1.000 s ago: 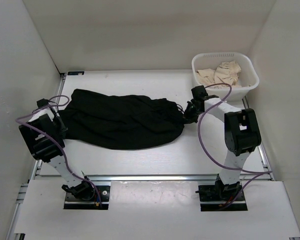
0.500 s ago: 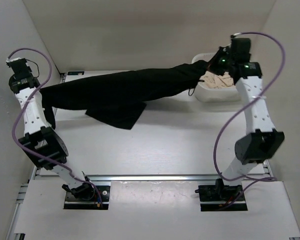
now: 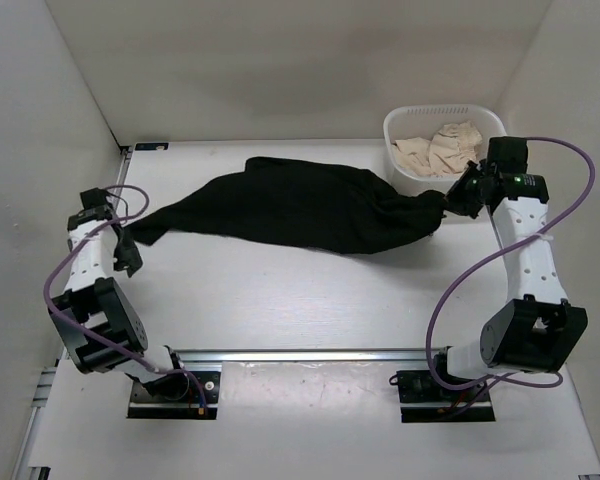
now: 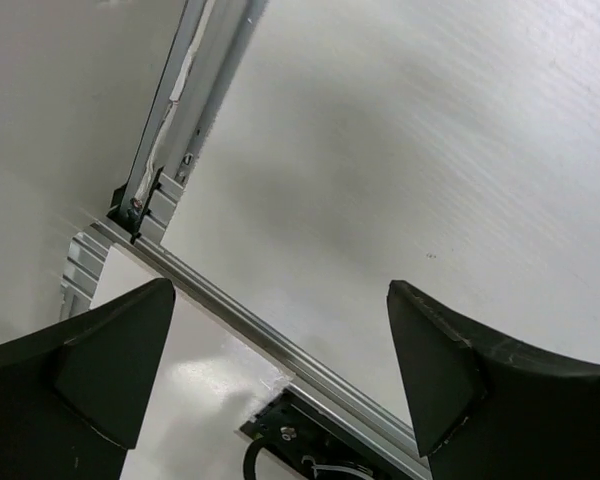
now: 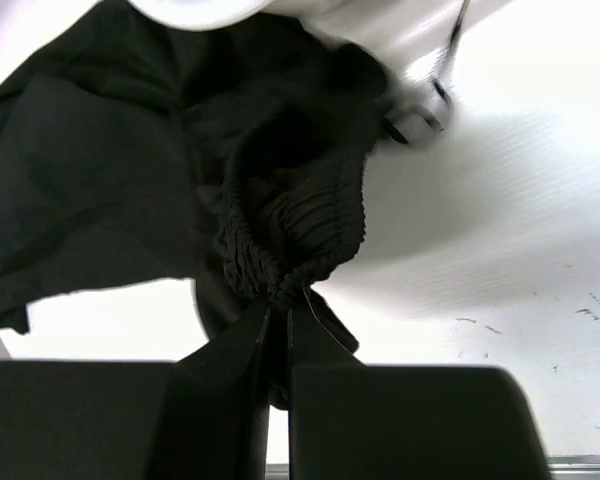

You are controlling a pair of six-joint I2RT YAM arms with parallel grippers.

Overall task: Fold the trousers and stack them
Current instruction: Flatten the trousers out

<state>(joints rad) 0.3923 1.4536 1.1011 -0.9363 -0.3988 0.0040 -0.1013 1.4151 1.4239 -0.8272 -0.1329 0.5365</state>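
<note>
I will move my right gripper back toward the aluminium bar and down to the bare tabletop and release the waistband of the trousers there, because the basket is close behind my right gripper.
The black trousers are stretched in a long band over the middle of the table. Their narrow left end tapers toward the left arm. At the right end my right gripper is shut on the bunched elastic waistband, and the wrist view shows the gathered fabric pinched at the fingertips of the right gripper. My left gripper sits just below the trousers' left tip. In its own view the left gripper is open, with only bare table between its fingers.
A white basket holding beige cloths stands at the back right, just behind the right gripper. An aluminium rail runs along the near edge of the table. White walls close in the left, back and right sides.
The trousers were lifted and stretched in the air between both arms, then came down toward the table further right. The left gripper let go, opened and came partway down at the left.
</note>
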